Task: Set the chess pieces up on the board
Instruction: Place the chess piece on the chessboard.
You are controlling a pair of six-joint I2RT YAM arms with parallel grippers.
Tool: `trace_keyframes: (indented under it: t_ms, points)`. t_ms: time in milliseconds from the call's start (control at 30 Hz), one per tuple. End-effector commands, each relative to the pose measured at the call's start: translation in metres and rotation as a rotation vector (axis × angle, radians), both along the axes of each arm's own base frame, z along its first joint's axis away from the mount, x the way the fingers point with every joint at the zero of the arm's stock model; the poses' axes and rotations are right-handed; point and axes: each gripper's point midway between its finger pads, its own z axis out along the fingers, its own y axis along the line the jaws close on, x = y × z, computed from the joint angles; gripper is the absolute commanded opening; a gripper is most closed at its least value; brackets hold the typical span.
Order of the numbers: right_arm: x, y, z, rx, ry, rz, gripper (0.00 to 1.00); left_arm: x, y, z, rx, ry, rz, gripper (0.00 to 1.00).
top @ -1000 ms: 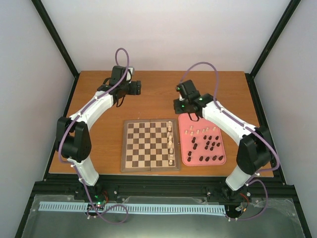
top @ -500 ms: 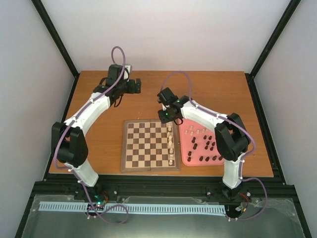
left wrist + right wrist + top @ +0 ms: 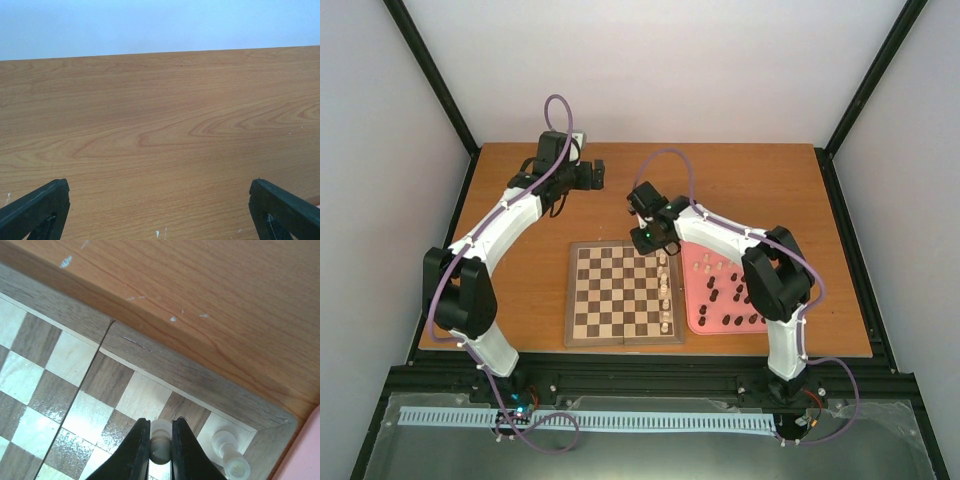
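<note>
My right gripper holds the piece and should next lower onto the dark square beside the corner's cream piece. Then it should release the held piece.
The board lies mid-table, with a column of cream chess pieces on its right-hand file. My right gripper is shut on a small cream piece, held just over the squares near the board's far right corner. Another cream piece stands on the corner square beside it. From above, the right gripper hangs at the board's far edge. My left gripper hovers over bare table far behind the board. Its fingers are spread wide, open and empty.
A pink tray to the right of the board holds several dark pieces and a few cream ones. The right arm arches over the tray's far end. The table's back edge meets a pale wall.
My right arm has swung left from over the pink tray to the board's far right corner, staying shut. The left gripper has opened wider and barely shifted.
</note>
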Motion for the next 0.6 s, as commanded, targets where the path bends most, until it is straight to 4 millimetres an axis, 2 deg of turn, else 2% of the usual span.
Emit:
trace_keyframes:
  t_ms: [0,567]
  points:
    - [-0.003,0.005,-0.009,-0.027,0.015,0.021,0.03,0.001,0.005,0.019,-0.008,-0.046,0.014,1.0]
    - [0.004,-0.004,-0.027,-0.1,0.003,-0.016,0.03,-0.001,0.005,0.02,-0.01,-0.053,0.012,1.0]
